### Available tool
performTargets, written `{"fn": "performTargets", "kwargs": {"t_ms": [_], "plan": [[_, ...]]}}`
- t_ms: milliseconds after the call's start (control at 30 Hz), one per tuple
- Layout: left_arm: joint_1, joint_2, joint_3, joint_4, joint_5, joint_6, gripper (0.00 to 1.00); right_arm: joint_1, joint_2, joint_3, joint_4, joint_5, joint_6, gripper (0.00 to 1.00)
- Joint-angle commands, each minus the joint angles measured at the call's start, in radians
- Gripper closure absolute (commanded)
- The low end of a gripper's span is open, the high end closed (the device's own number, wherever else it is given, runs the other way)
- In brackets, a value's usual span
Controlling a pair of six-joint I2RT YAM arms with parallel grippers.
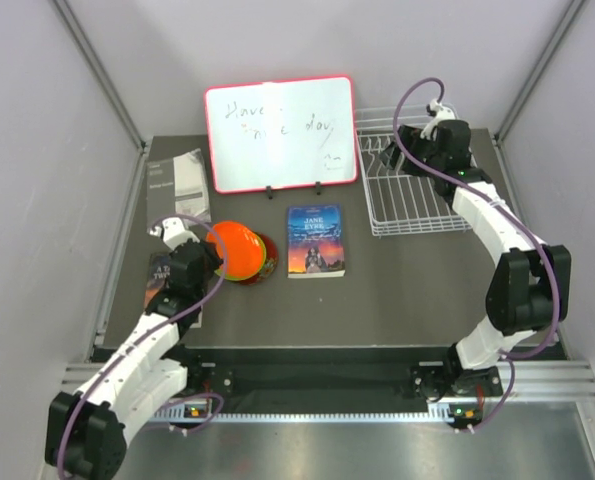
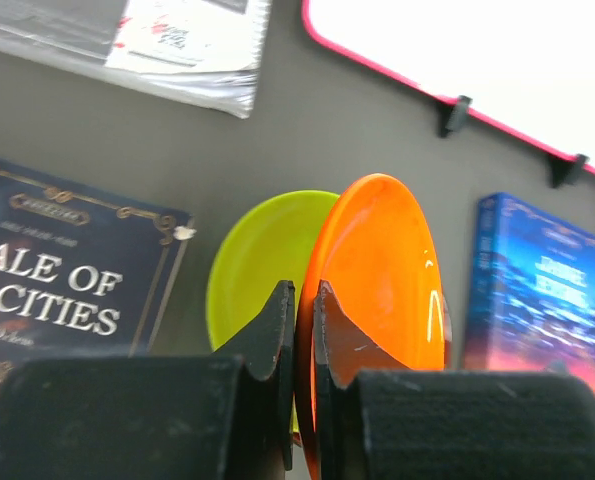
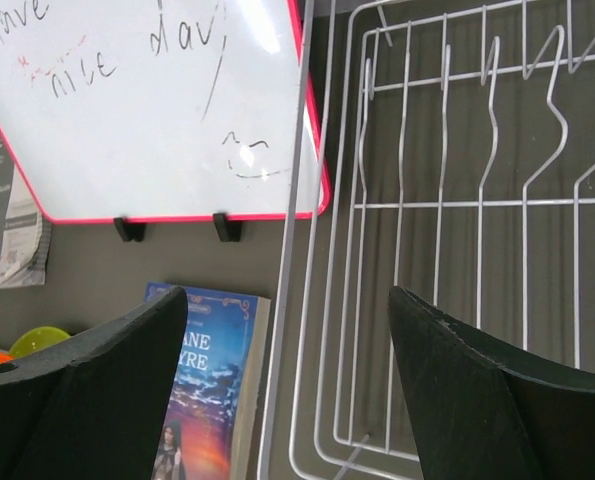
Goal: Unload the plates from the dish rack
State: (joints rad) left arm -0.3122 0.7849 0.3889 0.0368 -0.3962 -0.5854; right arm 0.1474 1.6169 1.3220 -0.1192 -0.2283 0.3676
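Observation:
The lime green plate (image 2: 257, 268) lies empty below. My left gripper will next lower the orange plate onto it, slightly toward the dark book, and let go.
My left gripper (image 1: 215, 258) is shut on the rim of the orange plate (image 1: 239, 247) and holds it tilted on edge above the lime green plate (image 2: 257, 268). In the left wrist view the jaws (image 2: 304, 300) pinch the orange plate (image 2: 382, 275). The dark red patterned plate (image 1: 268, 262) lies under them on the table. The white wire dish rack (image 1: 409, 195) stands at the back right. My right gripper (image 1: 389, 155) is open and empty above the rack's far left part (image 3: 447, 200). The dark teal plate is only just in view in the rack.
A red-framed whiteboard (image 1: 280, 133) stands at the back centre. A Jane Eyre paperback (image 1: 315, 240) lies between the plates and the rack. A dark book (image 1: 162, 275) and a leaflet (image 1: 180, 180) lie at the left. Grey walls close in the sides.

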Motion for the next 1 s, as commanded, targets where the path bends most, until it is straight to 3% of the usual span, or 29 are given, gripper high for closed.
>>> {"fn": "performTargets", "kwargs": {"t_ms": [0,400,600,667,733,833,967], "plan": [[0.005,0.045,0.036,0.008,-0.108,0.002,1.00,-0.003,0.011,-0.006,0.044,-0.039,0.014,0.18],[0.005,0.132,0.008,0.063,-0.144,-0.004,0.98,-0.006,-0.006,-0.014,0.024,-0.040,-0.006,0.18],[0.005,0.119,-0.030,0.046,-0.130,-0.016,0.81,-0.005,-0.017,-0.012,0.020,-0.028,-0.018,0.18],[0.005,0.122,-0.036,0.046,-0.106,-0.017,0.70,-0.006,-0.017,-0.009,0.020,-0.026,-0.018,0.18],[0.005,0.129,-0.038,0.040,-0.090,-0.024,0.50,-0.009,-0.014,-0.009,0.019,-0.028,-0.018,0.18],[0.005,0.143,-0.048,0.038,-0.052,-0.030,0.36,-0.009,-0.014,-0.010,0.023,-0.026,-0.018,0.18],[0.005,0.154,-0.059,0.035,-0.020,-0.037,0.32,-0.017,-0.018,-0.004,0.012,-0.013,-0.027,0.17]]}}
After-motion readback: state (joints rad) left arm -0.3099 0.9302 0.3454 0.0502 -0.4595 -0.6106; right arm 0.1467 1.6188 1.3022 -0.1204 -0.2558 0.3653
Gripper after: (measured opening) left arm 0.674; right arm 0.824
